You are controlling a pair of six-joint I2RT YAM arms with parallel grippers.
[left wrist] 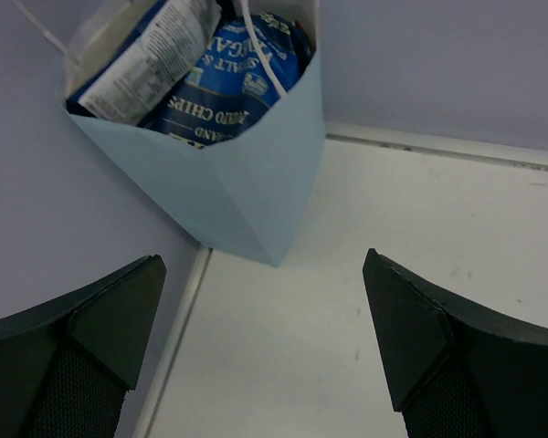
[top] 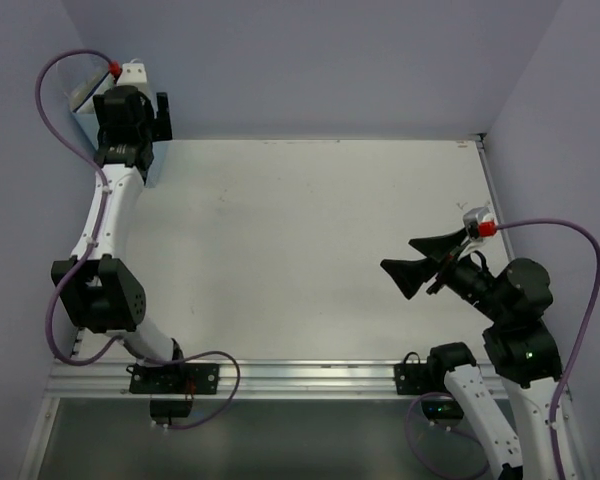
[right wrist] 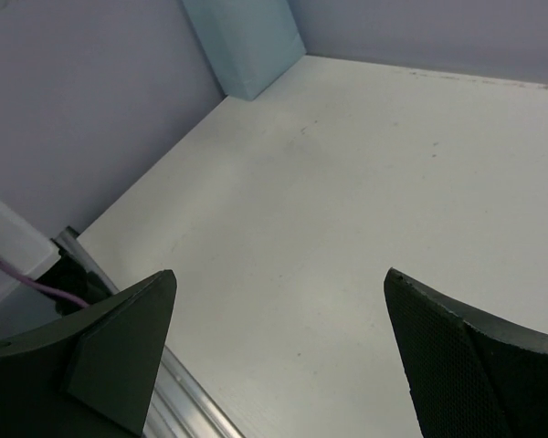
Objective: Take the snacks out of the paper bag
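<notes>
The left gripper moves outward onto the bag's rim at the string handle's foot and closes next, since this thin rim stands clear of the side.
The light blue paper bag stands upright in the far left corner against the walls, its mouth open. Inside it a dark blue chips packet and a white and dark blue packet stick up, with a white string handle across them. The other snacks are hidden. My left gripper is open and empty, held high just in front of the bag. In the top view the left gripper covers most of the bag. My right gripper is open and empty at the right. The bag shows far off in the right wrist view.
The white table is walled by lilac panels at the back and both sides. An aluminium rail runs along the near edge. The right gripper hangs above bare table.
</notes>
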